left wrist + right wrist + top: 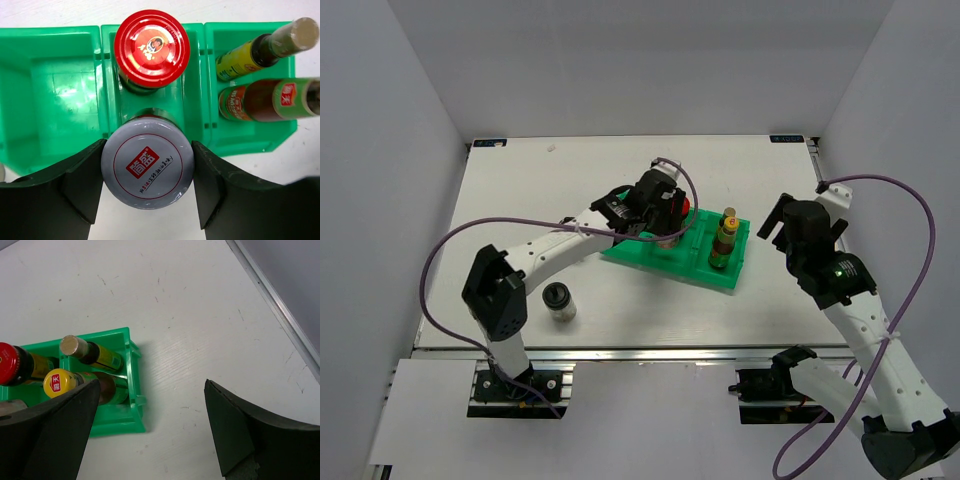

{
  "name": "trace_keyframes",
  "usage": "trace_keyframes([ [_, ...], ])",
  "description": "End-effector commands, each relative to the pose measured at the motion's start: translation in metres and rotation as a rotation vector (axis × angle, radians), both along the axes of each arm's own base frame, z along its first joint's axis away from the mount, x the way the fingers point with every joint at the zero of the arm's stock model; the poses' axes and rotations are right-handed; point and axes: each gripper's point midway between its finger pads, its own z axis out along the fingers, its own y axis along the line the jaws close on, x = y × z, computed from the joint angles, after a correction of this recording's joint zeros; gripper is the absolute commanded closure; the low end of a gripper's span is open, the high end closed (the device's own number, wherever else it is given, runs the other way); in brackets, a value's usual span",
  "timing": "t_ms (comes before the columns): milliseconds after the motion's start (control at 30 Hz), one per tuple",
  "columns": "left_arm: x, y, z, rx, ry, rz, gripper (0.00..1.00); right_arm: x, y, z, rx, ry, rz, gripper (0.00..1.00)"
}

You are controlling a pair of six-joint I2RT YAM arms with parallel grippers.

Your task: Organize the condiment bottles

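I should move my left gripper down into the middle compartment's near end to release the silver-lidded jar, as the red-lidded jar takes only the far end of that compartment.
My left gripper is shut on the silver-lidded jar, one finger against each side of the lid, at the near end of the green tray's middle compartment. The red-lidded jar stands at the far end of that compartment. Two slim sauce bottles stand in the right compartment. The left compartment is empty. In the top view the left gripper covers the silver-lidded jar. Two black-capped shakers stand on the table left of the tray. My right gripper is open and empty over bare table right of the tray.
The tray lies at an angle in the middle of the white table. The right arm hovers by the tray's right end. The table's right edge rail runs close to the right gripper. White walls enclose the table.
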Motion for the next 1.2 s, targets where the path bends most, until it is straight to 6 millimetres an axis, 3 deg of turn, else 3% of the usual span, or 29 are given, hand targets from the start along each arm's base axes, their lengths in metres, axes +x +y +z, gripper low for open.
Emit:
trace_keyframes([
  [0,0.014,-0.021,0.047,-0.096,-0.100,-0.023,0.83,-0.001,-0.008,0.006,0.002,-0.033,-0.047,0.11],
  [233,0.026,-0.032,0.028,-0.073,-0.095,-0.010,0.84,0.001,-0.008,0.002,-0.005,-0.020,-0.043,0.11],
  [400,0.022,-0.045,0.012,-0.059,-0.100,-0.021,0.84,0.001,-0.009,0.001,-0.006,-0.021,-0.044,0.11],
  [667,0.029,-0.041,-0.017,0.023,-0.116,0.051,0.83,0.001,-0.009,0.003,-0.003,-0.032,-0.042,0.11],
  [733,0.027,-0.043,-0.025,0.030,-0.095,0.038,0.80,0.001,-0.008,0.002,-0.004,-0.031,-0.038,0.11],
  [867,0.024,-0.043,-0.039,0.044,-0.067,0.039,0.61,0.002,-0.007,0.000,-0.006,-0.026,-0.036,0.11],
  [1033,0.025,-0.047,-0.044,0.044,-0.057,0.036,0.56,0.002,-0.006,0.000,-0.006,-0.024,-0.025,0.11],
  [1167,0.025,-0.050,-0.048,0.062,-0.033,0.032,0.41,0.002,-0.006,0.000,-0.007,-0.025,-0.023,0.11],
])
